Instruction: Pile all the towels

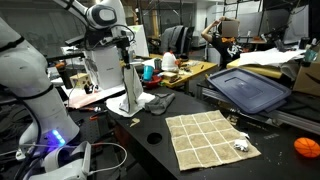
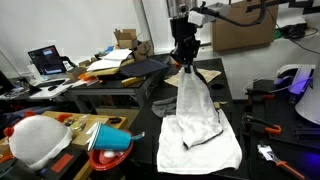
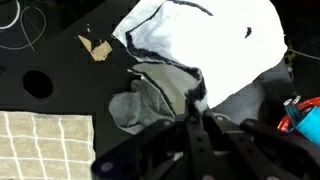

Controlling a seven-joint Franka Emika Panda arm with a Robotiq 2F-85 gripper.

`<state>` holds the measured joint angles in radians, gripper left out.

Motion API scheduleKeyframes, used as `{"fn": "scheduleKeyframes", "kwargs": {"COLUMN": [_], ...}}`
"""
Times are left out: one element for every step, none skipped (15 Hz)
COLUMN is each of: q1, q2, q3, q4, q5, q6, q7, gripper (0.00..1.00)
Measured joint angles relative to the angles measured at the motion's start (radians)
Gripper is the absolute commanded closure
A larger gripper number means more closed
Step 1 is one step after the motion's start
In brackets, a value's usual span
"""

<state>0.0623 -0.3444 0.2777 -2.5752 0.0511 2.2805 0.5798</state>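
I next lower the still-hanging fold over the white towel's spread part below my gripper, clear of the grey towel [image 3: 148, 100], and release it.
My gripper [image 3: 198, 108] is shut on a pinched fold of the white towel [image 3: 210, 40]. It holds the towel up, so the cloth hangs in a long drape [image 1: 130, 88] from the gripper [image 1: 125, 50] to the black table. In an exterior view the gripper [image 2: 183, 55] is above the white towel's [image 2: 200, 125] lower end, which lies spread on the tabletop. A crumpled grey towel [image 3: 148, 100] lies right beside the hanging cloth [image 1: 157, 101]. The tan towel with a lighter grid [image 1: 210, 140] lies flat and apart, at the lower left of the wrist view [image 3: 45, 148].
A large dark blue-grey tray [image 1: 250, 90] sits tilted behind the tan towel. An orange ball [image 1: 307, 147] lies at the table's edge. The tabletop has a round hole [image 3: 37, 83] and a tan scrap [image 3: 97, 47]. Cluttered desks stand behind [image 2: 110, 65].
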Motion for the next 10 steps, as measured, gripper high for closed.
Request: {"fn": "scheduleKeyframes", "kwargs": {"q1": [0.004, 0.011, 0.02, 0.03, 0.04, 0.05, 0.06, 0.069, 0.076, 0.08], "q2": [0.019, 0.037, 0.056, 0.074, 0.093, 0.113, 0.132, 0.149, 0.163, 0.176], "q3": [0.011, 0.022, 0.033, 0.043, 0.053, 0.061, 0.067, 0.07, 0.07, 0.07], "q4": [0.0, 0.0, 0.0, 0.0, 0.0, 0.0, 0.001, 0.002, 0.004, 0.007], "q5": [0.0, -0.001, -0.002, -0.007, -0.012, -0.019, -0.03, -0.039, -0.046, -0.052], "q6": [0.018, 0.033, 0.043, 0.054, 0.064, 0.072, 0.079, 0.084, 0.088, 0.09], "q7": [0.01, 0.02, 0.03, 0.042, 0.057, 0.07, 0.083, 0.095, 0.1, 0.105], "gripper": [0.98, 0.98, 0.98, 0.98, 0.98, 0.98, 0.98, 0.98, 0.98, 0.98]}}
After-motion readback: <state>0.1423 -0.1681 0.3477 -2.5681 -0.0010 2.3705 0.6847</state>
